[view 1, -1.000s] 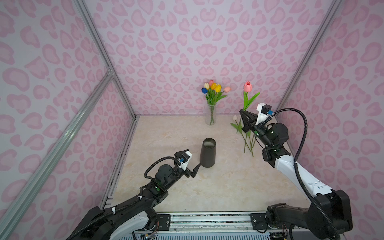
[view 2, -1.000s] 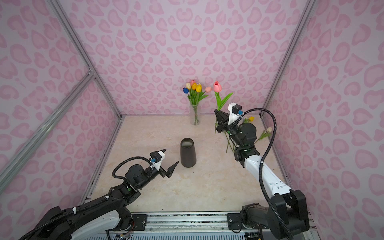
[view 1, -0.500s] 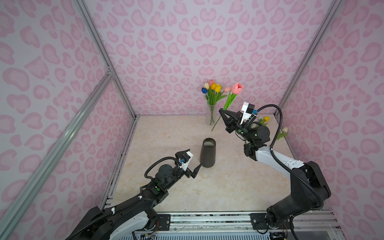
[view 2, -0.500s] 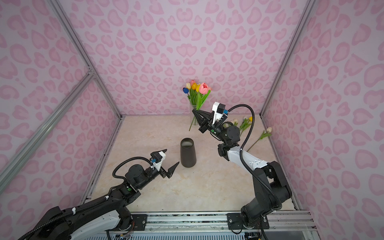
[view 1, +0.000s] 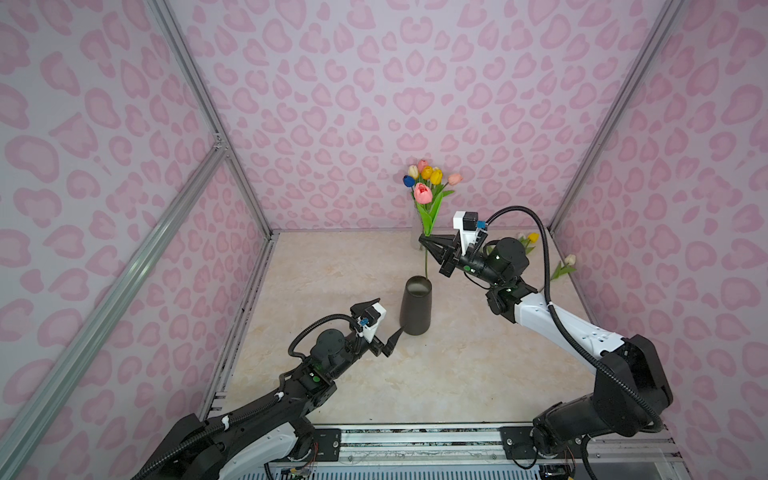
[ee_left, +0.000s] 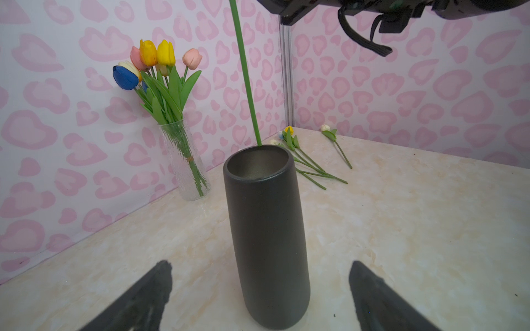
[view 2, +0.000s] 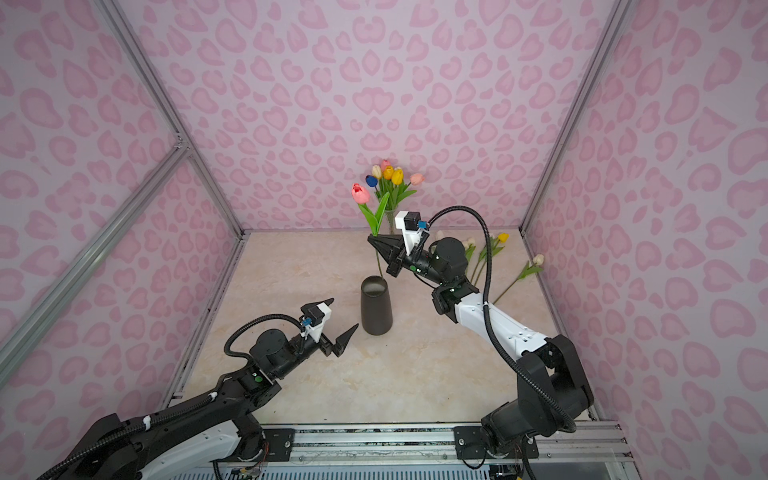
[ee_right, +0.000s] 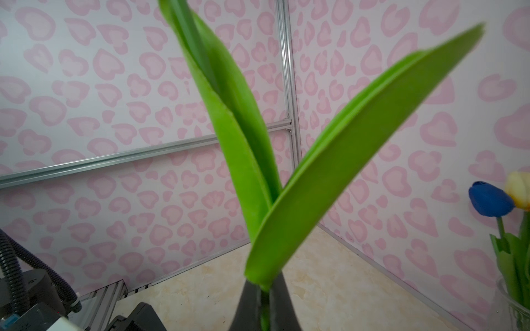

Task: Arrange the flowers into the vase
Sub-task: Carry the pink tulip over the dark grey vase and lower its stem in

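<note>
The right gripper should next edge over the vase's opening [view 1: 417, 287] below it, then go down and let go, because the stem's tip hangs at the vase's far rim.
A dark, tapered vase [view 1: 415, 305] [view 2: 376, 305] [ee_left: 266, 229] stands mid-table, and I see nothing inside its mouth. My right gripper [view 1: 423, 240] [view 2: 372, 239] [ee_right: 265, 303] is shut on the green stem of a pink tulip [view 1: 422, 193] [view 2: 360, 194], held upright above and behind the vase. The stem's [ee_left: 246, 74] lower tip hangs right at the far rim of the mouth. Its leaves [ee_right: 329, 172] fill the right wrist view. My left gripper [view 1: 390, 314] [view 2: 345, 312] [ee_left: 260, 263] is open, at the front left of the vase and pointing towards it, not touching it.
A glass vase [view 1: 417, 239] [view 2: 390, 220] [ee_left: 186, 169] with a bunch of tulips [view 1: 428, 174] [ee_left: 155, 57] stands against the back wall. Loose flowers lie at the back right, among them a yellow one [view 1: 532, 237] [view 2: 503, 237] and a white one [view 1: 570, 260] [view 2: 538, 259]. Pink patterned walls enclose three sides.
My right gripper has carried the pink tulip leftward from the right side of the table to above the dark vase. The left arm has not moved.
</note>
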Controlling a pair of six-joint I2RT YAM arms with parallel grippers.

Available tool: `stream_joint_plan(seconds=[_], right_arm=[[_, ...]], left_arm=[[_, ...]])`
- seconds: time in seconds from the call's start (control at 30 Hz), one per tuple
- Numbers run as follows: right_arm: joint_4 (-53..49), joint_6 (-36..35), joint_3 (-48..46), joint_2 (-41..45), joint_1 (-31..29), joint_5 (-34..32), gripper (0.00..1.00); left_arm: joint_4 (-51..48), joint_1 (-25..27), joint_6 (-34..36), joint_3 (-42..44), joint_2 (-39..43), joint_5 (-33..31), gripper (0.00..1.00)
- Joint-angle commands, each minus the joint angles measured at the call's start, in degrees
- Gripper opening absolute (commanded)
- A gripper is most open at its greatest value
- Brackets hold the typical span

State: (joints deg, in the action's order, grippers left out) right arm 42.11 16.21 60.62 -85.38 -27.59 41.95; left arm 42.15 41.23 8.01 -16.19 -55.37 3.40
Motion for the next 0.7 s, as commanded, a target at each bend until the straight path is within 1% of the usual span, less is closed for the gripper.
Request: stream_joint_plan(seconds=[0.0, 0.1, 0.23, 0.3, 0.4, 0.5, 0.57, 0.67], right_arm=[[-0.45, 0.4, -0.67, -0.83, -0.06, 0.06, 0.0], [3.94, 4.31, -0.78, -2.65, -0.16, 1.21, 0.0], [10.61, 8.06, -2.56, -4.26, -0.47, 1.5, 0.0], [10.07, 8.38, -2.54, -4.05, -0.53, 0.99, 0.0], [6.01, 6.12, -1.83, -2.93, -1.06, 0.47, 0.0], [0.82, 2.53, -0.75, -2.1, -2.15, -0.76, 0.0], [-0.89, -0.48, -1.33, -2.06, -3.06, -2.2, 0.0], [-1.06, -0.38, -2.11, -3.73, -3.57, -2.61, 0.0]], left_arm=[[2.66, -0.03, 0.52, -0.21, -0.08, -0.05, 0.97], [2.94, -0.01, 0.85, 0.1, 0.0, -1.08, 0.97], [2.85, -0.01, 0.47, -0.06, -0.17, -0.16, 0.97], [2.93, -0.01, 0.65, -0.12, -0.5, -0.26, 0.97], [2.94, -0.06, 0.86, 0.01, -0.79, -1.09, 0.97], [2.98, -0.01, 0.75, 0.01, -0.79, -0.95, 0.97], [3.02, -0.01, 0.69, 0.01, -0.96, -1.1, 0.97], [3.29, -0.01, 0.69, -0.02, -1.31, -1.29, 0.97]])
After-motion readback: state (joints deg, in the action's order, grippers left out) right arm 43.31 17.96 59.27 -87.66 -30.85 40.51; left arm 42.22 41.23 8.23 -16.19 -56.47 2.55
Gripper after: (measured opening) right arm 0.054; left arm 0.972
